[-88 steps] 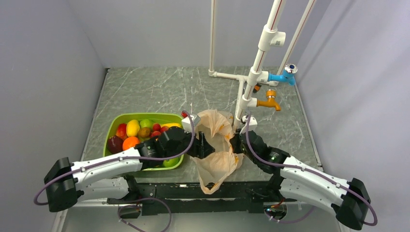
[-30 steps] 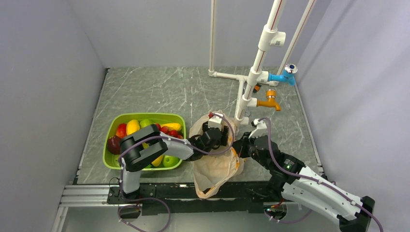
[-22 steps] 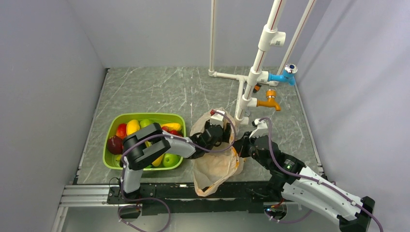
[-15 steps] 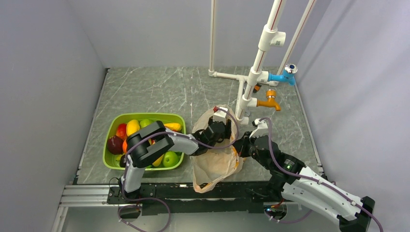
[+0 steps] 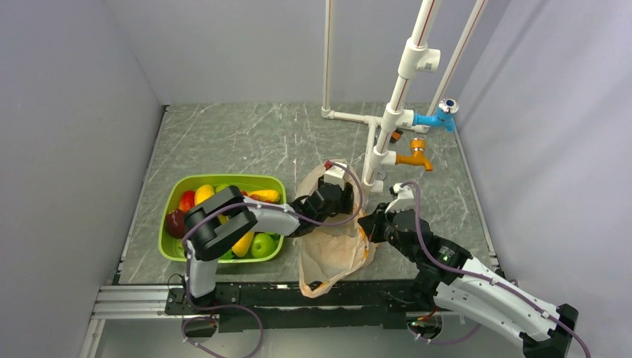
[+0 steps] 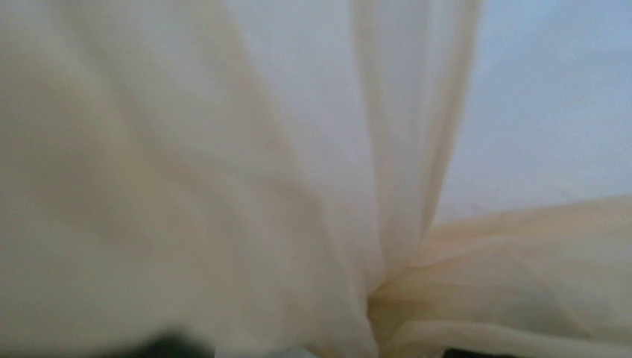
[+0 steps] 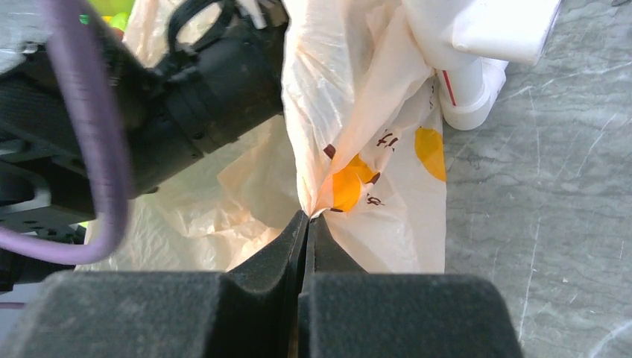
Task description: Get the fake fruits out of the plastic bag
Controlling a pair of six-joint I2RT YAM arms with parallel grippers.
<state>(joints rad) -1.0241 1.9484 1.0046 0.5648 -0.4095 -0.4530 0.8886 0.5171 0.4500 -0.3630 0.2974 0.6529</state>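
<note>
My left gripper is at the bag and should next lift from it over the green tub, which is to the left in the top view, and let go where fruits already are.
The peach-orange plastic bag lies between my arms, its near end over the table's front edge. My right gripper is shut on the bag's right rim; in the right wrist view its jaws pinch a fold of the film. My left gripper is down in the bag's mouth. The left wrist view shows only bag film, so its jaws are hidden. A small dark shape shows through the bag's near end. No fake fruits in the bag show clearly.
A green tub at the left holds several fruits, among them a yellow one and a green apple; my left arm crosses it. A white pipe frame with a blue tap and an orange tap stands behind the bag.
My left arm swung from beside the tub into the bag's mouth and stays there. My right gripper kept its hold on the rim and lifted it a little.
</note>
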